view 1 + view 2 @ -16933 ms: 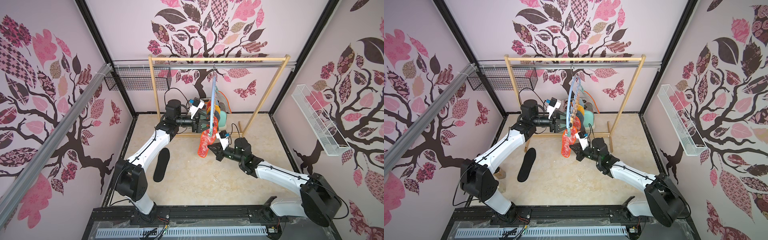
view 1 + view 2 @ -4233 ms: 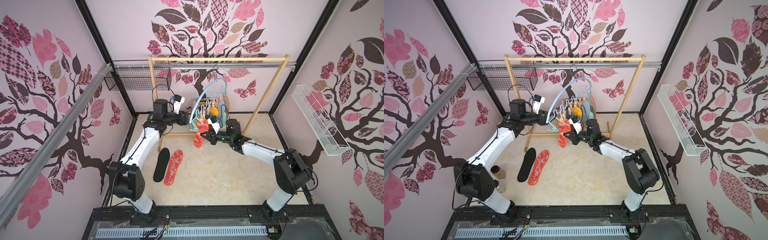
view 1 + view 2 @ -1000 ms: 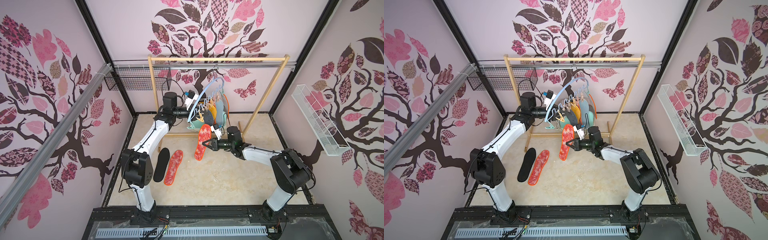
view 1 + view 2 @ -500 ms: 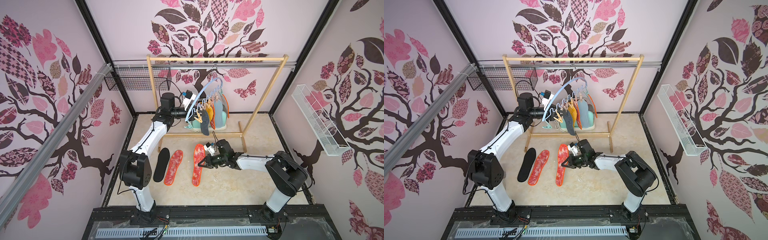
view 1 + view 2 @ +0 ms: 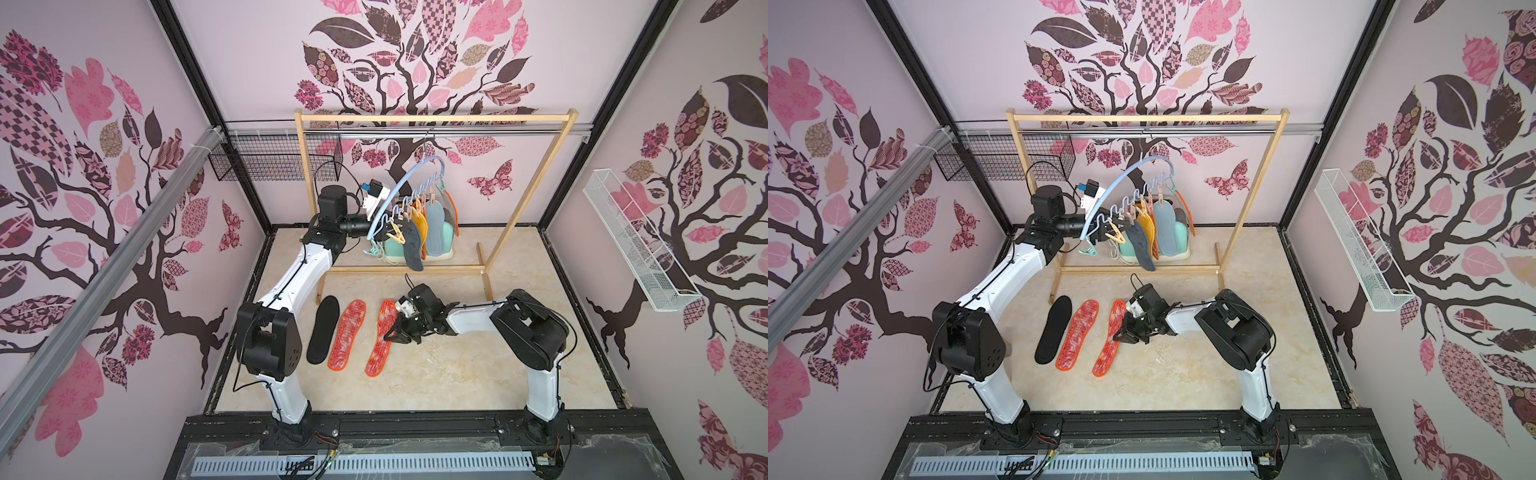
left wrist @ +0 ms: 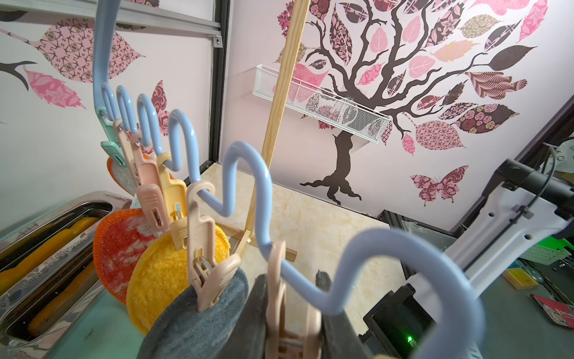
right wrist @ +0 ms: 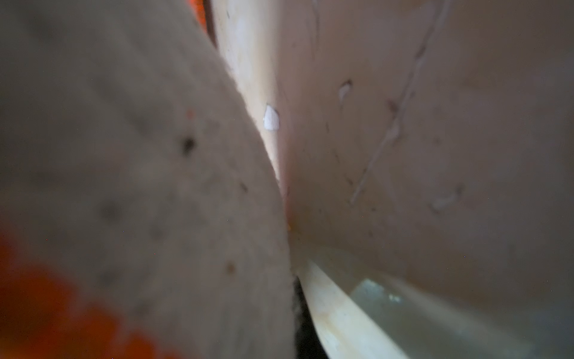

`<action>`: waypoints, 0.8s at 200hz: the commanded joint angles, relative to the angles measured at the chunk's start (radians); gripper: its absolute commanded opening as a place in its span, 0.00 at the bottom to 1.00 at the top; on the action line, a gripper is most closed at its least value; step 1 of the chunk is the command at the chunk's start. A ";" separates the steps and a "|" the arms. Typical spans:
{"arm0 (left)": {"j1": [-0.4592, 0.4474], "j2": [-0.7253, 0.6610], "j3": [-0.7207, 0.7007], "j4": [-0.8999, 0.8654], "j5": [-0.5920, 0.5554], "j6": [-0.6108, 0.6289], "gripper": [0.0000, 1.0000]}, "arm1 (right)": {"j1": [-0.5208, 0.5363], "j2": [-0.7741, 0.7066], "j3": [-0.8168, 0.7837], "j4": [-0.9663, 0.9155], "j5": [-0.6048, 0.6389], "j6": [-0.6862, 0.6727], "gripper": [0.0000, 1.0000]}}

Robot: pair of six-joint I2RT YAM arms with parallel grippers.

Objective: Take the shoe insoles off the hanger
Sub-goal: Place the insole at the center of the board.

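Note:
My right gripper will slide low across the floor toward the bare piece of floor beside the other red-white insole to release the insole's edge, as a gap parts the pair.
The pale blue hanger (image 5: 399, 189) (image 5: 1121, 178) hangs tilted from the wooden rack. My left gripper (image 5: 376, 230) (image 6: 290, 314) is shut on a beige clothespin (image 6: 279, 295) at its lower end. Clipped to it are a dark grey insole (image 5: 412, 251) (image 6: 192, 323), a mustard one (image 5: 1146, 224) (image 6: 158, 279), a pale blue-grey one (image 5: 434, 232) and a red-white one (image 6: 121, 248). On the floor lie a black insole (image 5: 323, 328), a red-white insole (image 5: 348, 334) and another red-white insole (image 5: 381, 336) (image 5: 1112, 336) (image 7: 124, 186). My right gripper (image 5: 392, 334) (image 5: 1121, 334) is low on the floor, shut on that last insole's edge.
The wooden garment rack (image 5: 432, 118) spans the back, its base bar (image 5: 399, 270) on the floor. A teal toaster (image 6: 46, 248) stands under the hanger. A black wire basket (image 5: 274, 160) hangs at the back left and a white wire shelf (image 5: 636, 245) on the right wall.
My right gripper has carried the red-white insole down from the air and laid it on the floor beside the other two. The left gripper has stayed on the hanger.

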 commanded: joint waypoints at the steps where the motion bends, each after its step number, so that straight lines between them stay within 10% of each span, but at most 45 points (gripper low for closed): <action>1: 0.006 -0.026 -0.013 0.024 0.000 -0.009 0.04 | 0.017 0.071 0.060 -0.004 -0.012 0.039 0.01; 160: 0.007 -0.026 -0.026 0.028 -0.003 -0.006 0.04 | 0.021 0.127 0.219 -0.236 0.002 -0.113 0.35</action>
